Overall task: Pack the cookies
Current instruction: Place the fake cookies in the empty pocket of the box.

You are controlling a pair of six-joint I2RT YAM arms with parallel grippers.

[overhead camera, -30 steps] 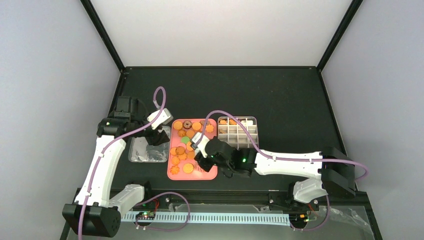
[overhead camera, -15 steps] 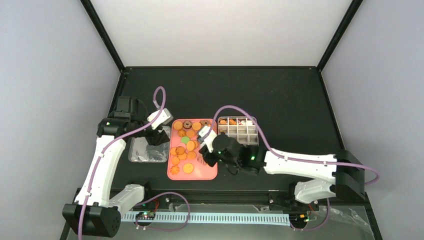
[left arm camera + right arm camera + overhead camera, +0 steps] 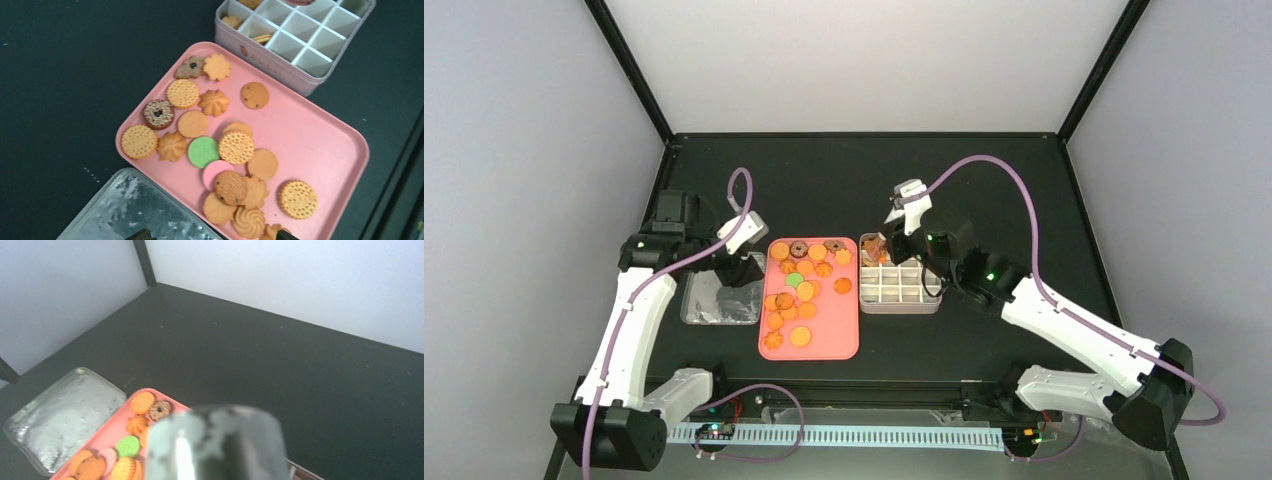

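The cookie should go to the tin's far corner next, past the filled cells. I need to move my right gripper to the right in the top view, lower it there and release the cookie.
Several cookies lie on the pink tray: golden rounds, flower shapes, a green one and a pink one. A few more sit in the far-left cells of the white gridded tin. My right gripper hangs over the tin's far-left corner. In the right wrist view its fingers are a grey blur, and whether anything is held does not show. My left gripper is open above the clear lid's far-right corner, just left of the pink tray, holding nothing.
A clear plastic lid lies left of the pink tray, under my left gripper. The black table is walled on three sides. A purple cable arcs over each arm.
My right arm has swung up and to the right, from the middle of the pink tray to over the tin's far-left corner. The left arm has stayed put.
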